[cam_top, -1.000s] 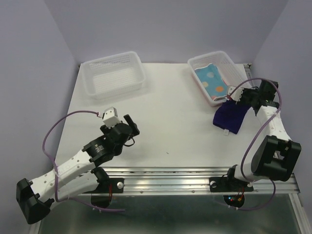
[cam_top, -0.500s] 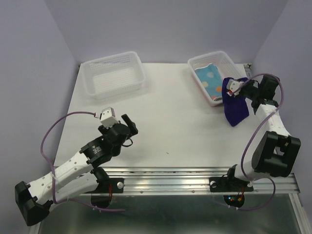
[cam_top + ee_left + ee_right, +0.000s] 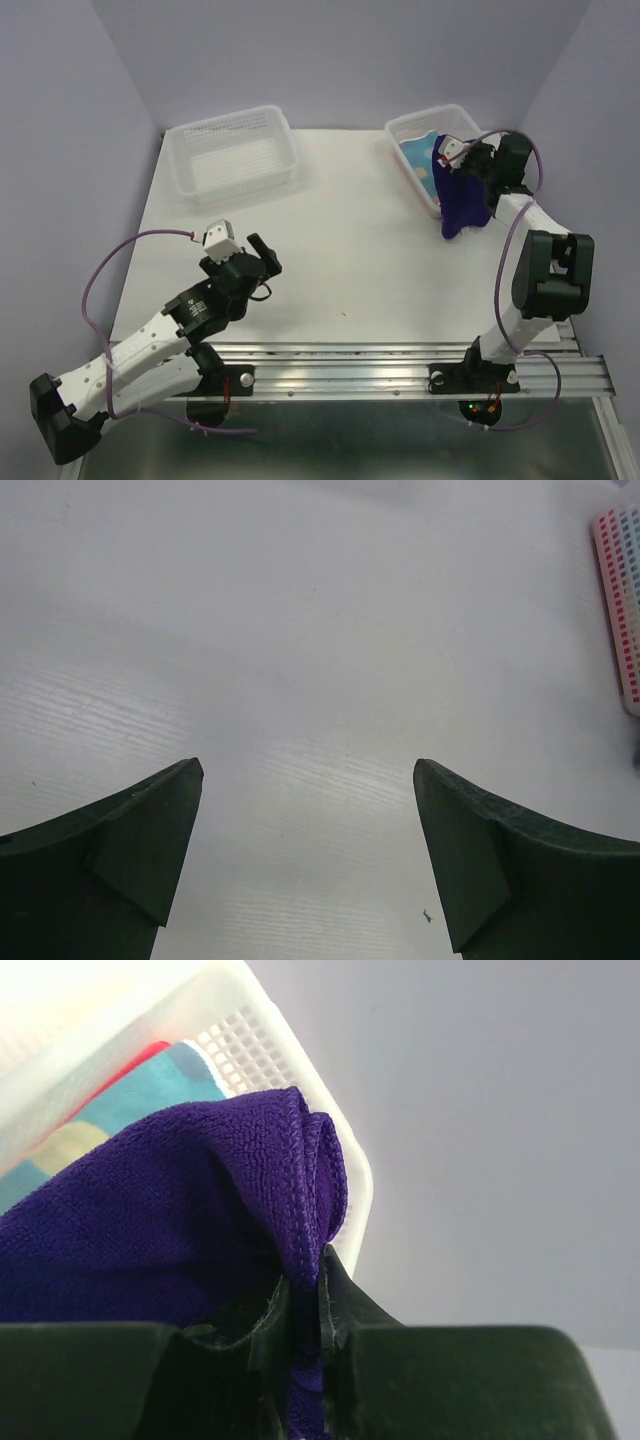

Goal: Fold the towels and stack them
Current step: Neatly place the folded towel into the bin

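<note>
Next, the right gripper moves outward, then down over the light blue spotted towel (image 3: 418,155). It then releases the dark purple towel (image 3: 463,200), as its tail hangs past the basket's near edge.
My right gripper (image 3: 455,172) (image 3: 305,1285) is shut on the dark purple towel (image 3: 463,200) (image 3: 160,1220) and holds it in the air, hanging over the near edge of the right white basket (image 3: 472,130) (image 3: 300,1060). The light blue spotted towel (image 3: 418,155) (image 3: 150,1080) lies in that basket, with a red edge (image 3: 140,1060) showing beside it. My left gripper (image 3: 262,258) (image 3: 308,780) is open and empty, low over the bare white table (image 3: 320,630) at the near left. The peach-orange towel is not in view.
An empty white perforated basket (image 3: 232,150) stands at the back left. The right basket's corner shows at the right edge of the left wrist view (image 3: 622,600). The table's metal rail (image 3: 400,360) runs along the near edge. Grey walls enclose the back and sides.
My right gripper has lifted the purple towel off the table and carried it back and left, to the right basket's edge. The left arm has barely shifted.
</note>
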Robot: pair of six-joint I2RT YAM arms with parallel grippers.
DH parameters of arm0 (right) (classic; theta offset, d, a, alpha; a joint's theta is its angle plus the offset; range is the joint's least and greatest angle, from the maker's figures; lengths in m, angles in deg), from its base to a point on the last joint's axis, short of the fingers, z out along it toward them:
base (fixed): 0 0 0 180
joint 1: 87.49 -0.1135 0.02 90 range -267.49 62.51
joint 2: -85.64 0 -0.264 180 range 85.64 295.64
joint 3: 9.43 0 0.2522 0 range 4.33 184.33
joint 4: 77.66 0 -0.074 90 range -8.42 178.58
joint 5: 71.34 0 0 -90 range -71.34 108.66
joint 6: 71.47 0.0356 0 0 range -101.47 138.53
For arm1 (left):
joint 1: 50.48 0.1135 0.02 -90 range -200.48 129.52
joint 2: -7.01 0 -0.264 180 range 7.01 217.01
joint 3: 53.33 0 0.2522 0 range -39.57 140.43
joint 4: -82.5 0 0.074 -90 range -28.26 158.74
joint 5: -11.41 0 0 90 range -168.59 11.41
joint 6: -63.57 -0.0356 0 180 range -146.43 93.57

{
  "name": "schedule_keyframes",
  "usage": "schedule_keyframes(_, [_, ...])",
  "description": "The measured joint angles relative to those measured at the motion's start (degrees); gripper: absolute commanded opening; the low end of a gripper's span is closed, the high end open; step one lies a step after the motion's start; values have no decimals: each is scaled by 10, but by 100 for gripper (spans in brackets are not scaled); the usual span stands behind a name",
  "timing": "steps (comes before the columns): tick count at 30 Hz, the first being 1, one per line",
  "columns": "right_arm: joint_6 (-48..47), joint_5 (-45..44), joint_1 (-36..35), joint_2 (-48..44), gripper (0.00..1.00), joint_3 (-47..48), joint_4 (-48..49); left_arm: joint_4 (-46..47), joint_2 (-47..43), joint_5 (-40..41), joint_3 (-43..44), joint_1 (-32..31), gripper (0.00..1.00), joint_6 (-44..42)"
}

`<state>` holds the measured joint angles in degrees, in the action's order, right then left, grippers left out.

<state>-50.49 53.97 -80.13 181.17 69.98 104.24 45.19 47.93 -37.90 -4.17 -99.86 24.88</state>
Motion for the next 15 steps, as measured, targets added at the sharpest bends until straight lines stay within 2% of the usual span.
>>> schedule_keyframes(6, [23, -30, -7, 65, 2, 21, 64, -1, -1, 1, 0, 0, 99, 1])
schedule_keyframes(15, [41, -5, -7, 127, 3, 42, 132, -2, -10, 8, 0, 0, 99, 4])
